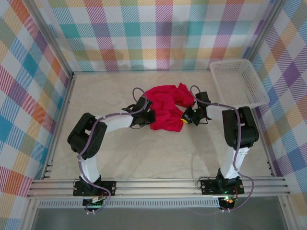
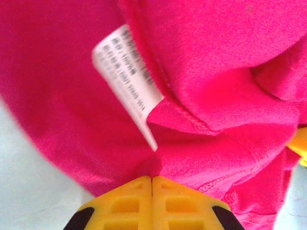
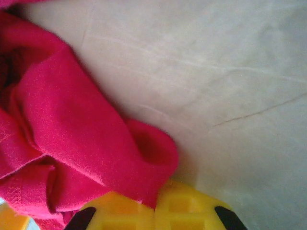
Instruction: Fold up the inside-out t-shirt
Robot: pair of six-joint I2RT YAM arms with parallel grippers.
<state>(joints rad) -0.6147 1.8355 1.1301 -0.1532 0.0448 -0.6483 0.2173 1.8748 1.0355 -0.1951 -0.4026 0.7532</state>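
The t-shirt lies crumpled. Next, my left gripper will pull its pinch of red cloth up and away from my right gripper to let go of it spread out.
The inside-out t-shirt is a crumpled bright red heap in the middle of the table, between the two arms. My left gripper is at its left side, shut on a pinch of the red cloth. A white printed tag hangs just beyond the left gripper. My right gripper is at the heap's right side, shut on a folded edge of the t-shirt. The cloth runs into the closed yellow tips of the right gripper.
A white plastic basket stands at the back right, close to the right arm. The beige marbled tabletop lies open in front of the shirt. Checked walls enclose the table on three sides.
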